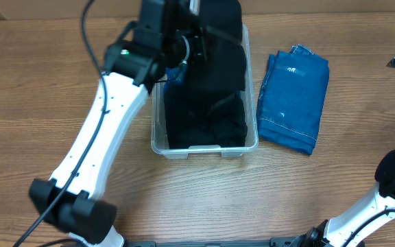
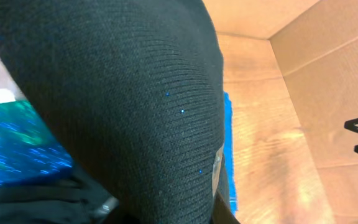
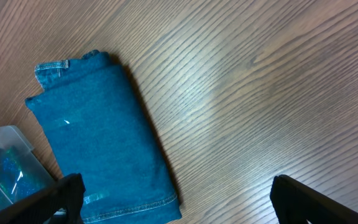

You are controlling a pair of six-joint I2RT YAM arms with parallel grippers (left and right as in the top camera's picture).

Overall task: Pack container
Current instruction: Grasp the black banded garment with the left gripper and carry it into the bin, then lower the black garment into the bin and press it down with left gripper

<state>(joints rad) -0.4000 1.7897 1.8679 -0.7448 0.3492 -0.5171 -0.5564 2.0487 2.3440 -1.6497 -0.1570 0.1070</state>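
Note:
I will next bring the black knit garment [image 1: 218,58] down into the clear container with my left gripper and let it go on the dark clothes [image 1: 208,123], because it still hangs above them.
The clear container [image 1: 204,149] stands mid-table with dark clothes [image 1: 208,123] lying in its near half. My left gripper [image 1: 196,42] hovers over its far end, shut on a black knit garment [image 1: 218,58] that hangs down into the bin. That garment [image 2: 129,99] fills the left wrist view and hides the fingers. Folded blue jeans [image 1: 295,99] lie on the table right of the container. My right gripper [image 3: 179,205] is open and empty above the table, beside the jeans [image 3: 98,137]. A corner of the container [image 3: 5,140] shows at that view's left edge.
A blue patterned item [image 1: 174,73] sits inside the container against its left wall, and shows in the left wrist view [image 2: 17,149]. Cardboard walls [image 2: 328,68] stand behind the table. The left arm [image 1: 94,144] crosses the table's left half.

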